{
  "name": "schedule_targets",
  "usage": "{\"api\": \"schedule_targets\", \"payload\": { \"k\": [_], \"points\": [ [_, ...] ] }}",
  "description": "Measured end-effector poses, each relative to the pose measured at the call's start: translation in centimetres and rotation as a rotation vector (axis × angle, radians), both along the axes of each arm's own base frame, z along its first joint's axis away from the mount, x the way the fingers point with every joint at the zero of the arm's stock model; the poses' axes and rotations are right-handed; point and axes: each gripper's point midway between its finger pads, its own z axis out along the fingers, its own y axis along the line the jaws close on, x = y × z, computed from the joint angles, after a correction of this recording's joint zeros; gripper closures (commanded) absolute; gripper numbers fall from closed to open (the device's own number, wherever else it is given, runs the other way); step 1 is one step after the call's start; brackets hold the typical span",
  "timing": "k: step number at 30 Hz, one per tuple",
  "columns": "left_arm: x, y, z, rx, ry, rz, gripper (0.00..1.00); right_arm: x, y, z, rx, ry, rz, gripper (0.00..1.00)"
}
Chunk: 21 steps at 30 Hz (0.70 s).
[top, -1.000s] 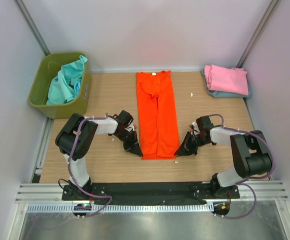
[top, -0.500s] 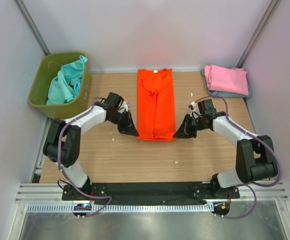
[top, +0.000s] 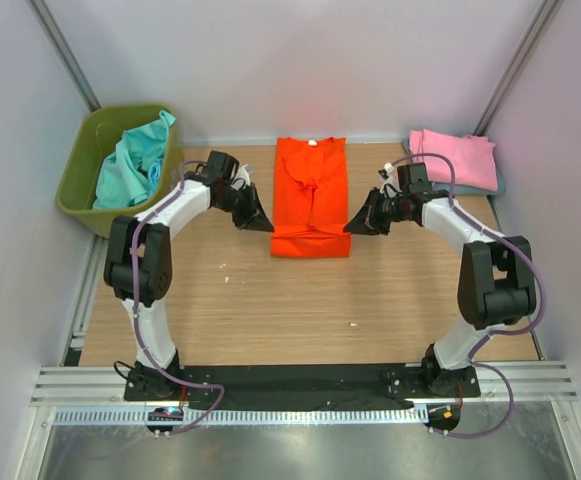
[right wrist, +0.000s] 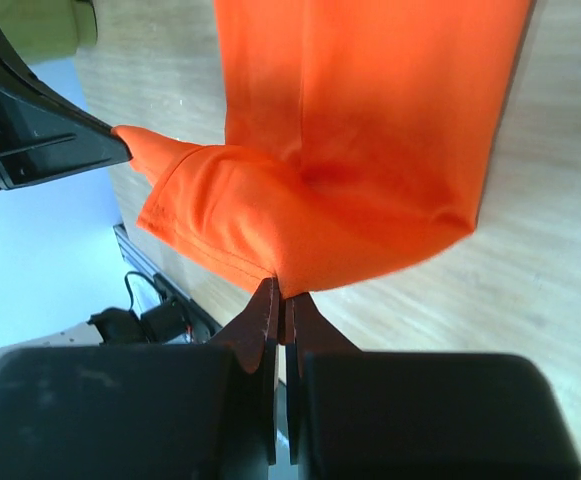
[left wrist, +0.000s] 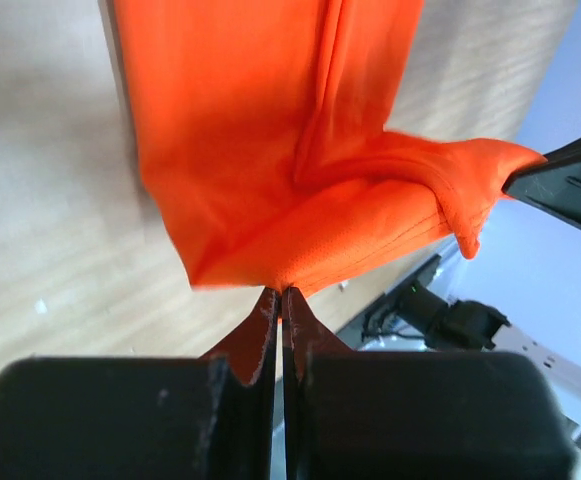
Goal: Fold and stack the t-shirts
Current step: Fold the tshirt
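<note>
My right gripper should move outward next and let go of the hem corner over the shirt's flat body (top: 336,192) (right wrist: 485,60), because the doubled part is short and the flat body lies outward of it.
The bright orange t-shirt (top: 311,195) lies as a long narrow strip in the middle of the table, its near end lifted and doubled back over itself. My left gripper (top: 267,225) is shut on the left bottom corner of the orange shirt (left wrist: 300,200). My right gripper (top: 351,227) is shut on the right bottom corner (right wrist: 360,170). Both hold the hem above the shirt's middle. A folded pink t-shirt (top: 454,158) lies on a grey-blue one (top: 492,187) at the back right. Teal t-shirts (top: 135,162) fill the bin.
The olive-green plastic bin (top: 78,177) stands at the back left. White walls enclose the wooden table (top: 270,310). Small white specks lie on the wood near the front right (top: 351,324).
Both grippers have carried the shirt's bottom hem away from the near edge toward the back, folding the lower part over the upper part. The visible strip is now much shorter.
</note>
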Motion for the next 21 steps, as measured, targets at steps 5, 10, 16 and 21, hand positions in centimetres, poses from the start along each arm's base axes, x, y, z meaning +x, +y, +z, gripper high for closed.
{"api": "schedule_targets", "payload": {
  "k": [5, 10, 16, 21],
  "points": [
    [3.1, -0.8, -1.4, 0.011, -0.029, -0.024, 1.00, 2.7, -0.3, -1.4, -0.012, 0.005, -0.010, 0.99],
    [5.8, -1.1, -2.3, 0.015, -0.056, -0.028, 1.00, 5.6, -0.3, -2.4, -0.022, -0.008, -0.011, 0.99],
    [10.7, -1.0, -1.7, 0.031, -0.158, -0.005, 0.85, 10.5, -0.1, -1.9, -0.024, -0.084, -0.015, 0.98],
    [16.4, 0.2, -1.0, 0.104, -0.306, 0.041, 0.26, 15.4, 0.0, -1.8, -0.050, -0.197, -0.014, 0.40]
  ]
}}
